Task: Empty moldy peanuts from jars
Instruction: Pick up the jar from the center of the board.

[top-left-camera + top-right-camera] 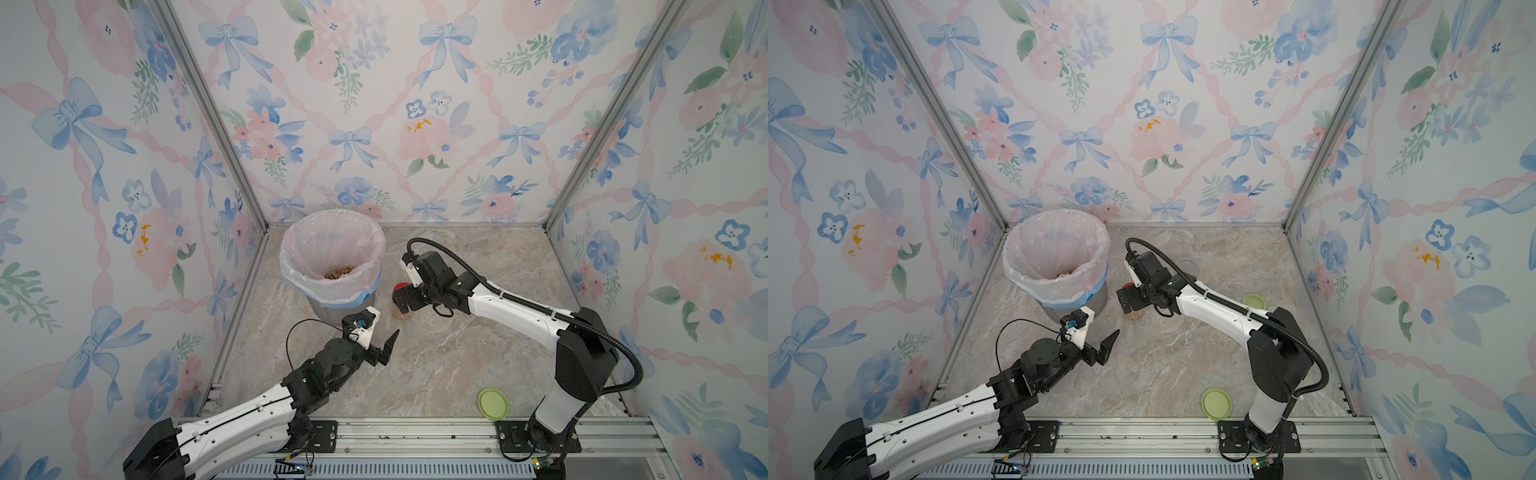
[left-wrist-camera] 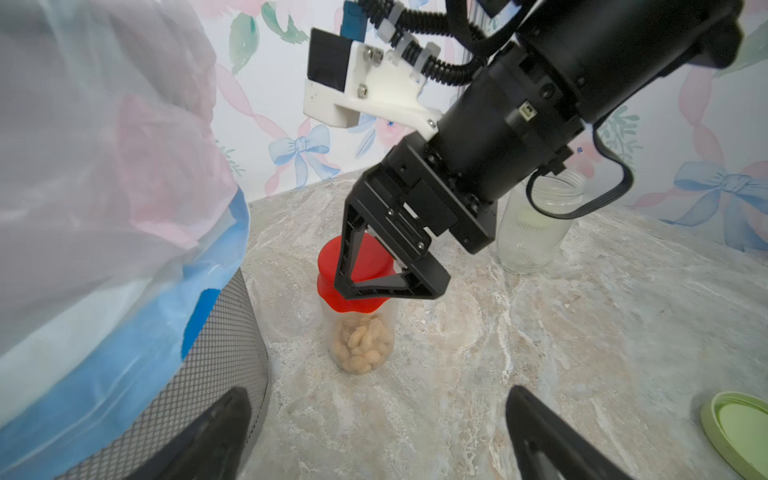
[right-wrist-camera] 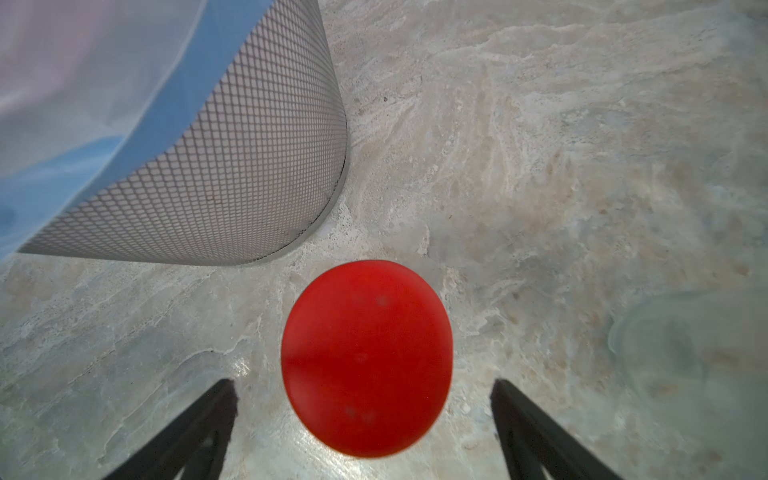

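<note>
I will lower my open right gripper around the red lid (image 1: 400, 287) (image 3: 368, 357) next and close its fingers on the lid's sides. The lid is just below, between the spread fingers.
A clear jar with a red lid (image 2: 353, 266) stands upright on the marble floor just right of the bin, with moldy peanuts (image 2: 361, 345) in its lower half. My right gripper (image 3: 362, 384) hovers over that red lid (image 3: 368, 357), open, its jaws wide on either side and touching nothing. In both top views it covers most of the lid (image 1: 400, 287) (image 1: 1128, 285). My left gripper (image 2: 378, 399) is open and empty, high over the floor in front of the jar and aimed at it (image 1: 380, 337). More peanuts (image 1: 340, 272) lie in the bin.
The mesh bin (image 2: 224, 332) with its plastic liner (image 1: 291, 266) stands at the back left. An empty lidless ribbed jar (image 2: 536, 232) stands behind the right arm. One green lid (image 1: 493, 404) lies near the front rail, another (image 1: 1253, 300) beside the right arm.
</note>
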### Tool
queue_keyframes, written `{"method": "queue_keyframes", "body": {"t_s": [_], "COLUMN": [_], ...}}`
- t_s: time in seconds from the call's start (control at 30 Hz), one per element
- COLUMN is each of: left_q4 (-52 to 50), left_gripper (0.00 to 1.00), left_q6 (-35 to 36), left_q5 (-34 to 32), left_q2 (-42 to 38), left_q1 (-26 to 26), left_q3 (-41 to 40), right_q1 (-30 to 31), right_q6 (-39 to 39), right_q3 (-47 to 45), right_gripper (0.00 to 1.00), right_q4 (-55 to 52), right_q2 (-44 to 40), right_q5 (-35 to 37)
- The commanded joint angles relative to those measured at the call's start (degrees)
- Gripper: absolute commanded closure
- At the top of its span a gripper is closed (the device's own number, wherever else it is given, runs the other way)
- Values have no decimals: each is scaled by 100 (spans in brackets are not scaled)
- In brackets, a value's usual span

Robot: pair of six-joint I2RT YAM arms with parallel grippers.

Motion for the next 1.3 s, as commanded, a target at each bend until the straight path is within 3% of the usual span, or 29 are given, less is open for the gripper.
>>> {"method": "queue_keyframes", "body": {"t_s": [0.0,0.23,0.43,0.57,0.7,0.77,1.0,1.27], "left_q4": [185,378,466,509,683,775,1458,2187], "left_gripper": [2,2,2,2,2,2,2,2], "left_q6": [-195,-152,-126,-100,59,166,846,1601], "left_q5": [-24,-40,-18,-18,-9,40,710,1340], "left_q2": [47,201,299,406,585,703,1022,2095], "left_q1": [35,51,52,68,67,65,62,43], "left_q3": [-76,-133,-190,-190,-188,-154,-50,638], "right_q1": [68,80,83,82,74,40,-311,-975], "right_q6": [-10,40,120,142,158,207,679,1338], "right_q3": [156,183,201,198,152,167,-8,-173], "right_gripper": [2,1,8,23,44,48,53,51], "right_q4": [39,324,540,523,460,363,-39,-732], "right_q2": [212,642,848,869,826,795,-158,-1393], "right_q5": [2,204,457,539,575,530,-119,-1728]}}
